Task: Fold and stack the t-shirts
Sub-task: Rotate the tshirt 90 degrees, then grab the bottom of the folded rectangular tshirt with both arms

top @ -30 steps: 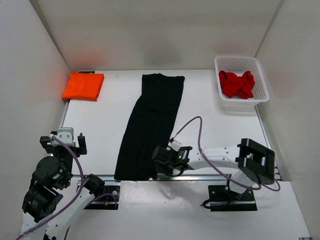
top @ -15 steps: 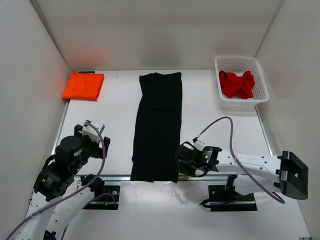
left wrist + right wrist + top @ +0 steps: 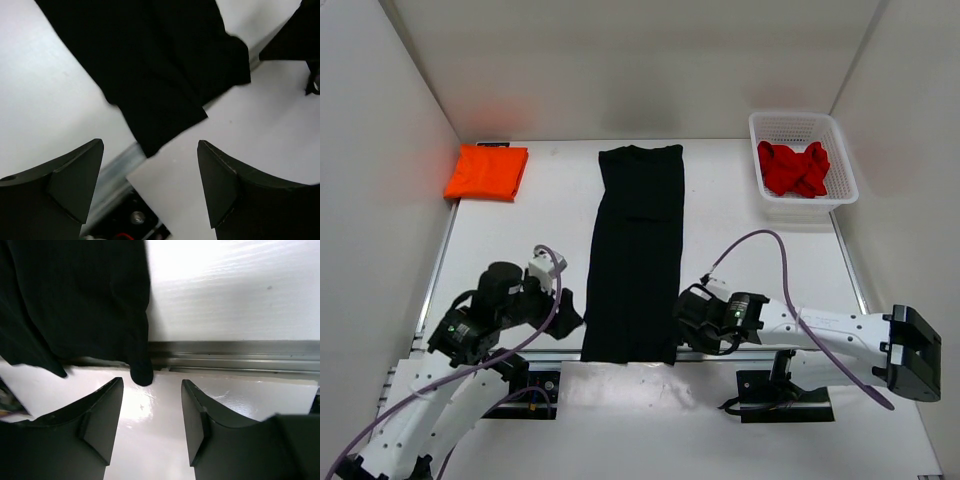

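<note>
My left gripper moves down and back onto the black t-shirt's near corner (image 3: pixel 587 356) (image 3: pixel 148 149) beside it next, since that corner hangs past the metal bar, leaving room underneath.
The black t-shirt (image 3: pixel 637 250) lies as a long narrow strip down the middle of the table, its near end hanging over the front edge. It also shows in the left wrist view (image 3: pixel 150 65) and the right wrist view (image 3: pixel 75 300). My left gripper (image 3: pixel 566 312) is open and empty just left of the shirt's near left corner. My right gripper (image 3: pixel 682 322) is open and empty just right of the near right corner. The folded orange t-shirt (image 3: pixel 486 171) lies at the far left. The red t-shirt (image 3: pixel 793 167) is crumpled in the basket.
A white mesh basket (image 3: pixel 804 127) stands at the far right corner. A metal rail (image 3: pixel 235 355) runs along the table's front edge. White walls enclose the left, back and right sides.
My left gripper has swung right and down to the shirt's near left corner. The black shirt went from slanted to straight a second ago. My right gripper stays by the right corner.
</note>
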